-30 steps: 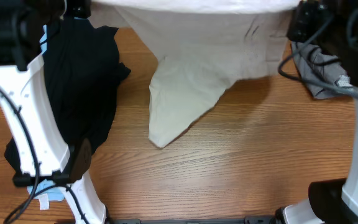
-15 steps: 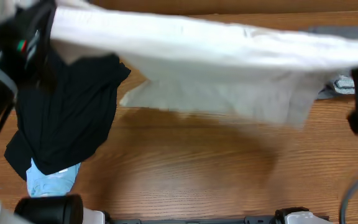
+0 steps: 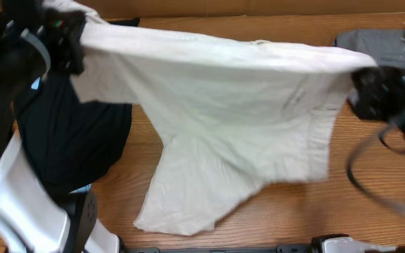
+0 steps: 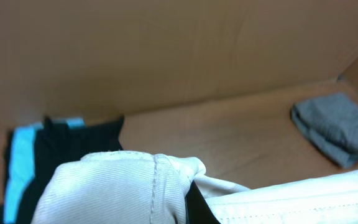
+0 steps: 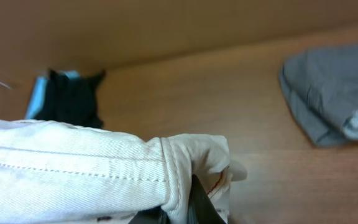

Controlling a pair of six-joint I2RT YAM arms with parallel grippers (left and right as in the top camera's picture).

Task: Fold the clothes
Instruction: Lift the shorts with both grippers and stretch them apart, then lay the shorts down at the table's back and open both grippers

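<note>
I will next lower the leg's hem corner outward with my left gripper onto the clear bare wood below, beside the cardboard side, and let go.
Pale beige shorts hang stretched along one side between my two grippers above the table, one leg trailing down toward the front edge. My left gripper is shut on the hem corner of the other leg; only a dark sliver of a finger shows past the cloth. One end of the waistband is pinched in my shut right gripper, a dark finger showing under the fabric. A black garment lies crumpled at the left, with a light-blue one peeking out beneath it.
A folded grey cloth lies at the back right of the wooden table, also seen as the grey cloth in the right wrist view. A brown cardboard wall stands along the far side.
Both arms have swung the shorts from the far edge toward the front. The cloth is now spread wide, and its hanging leg has come nearer the front edge.
</note>
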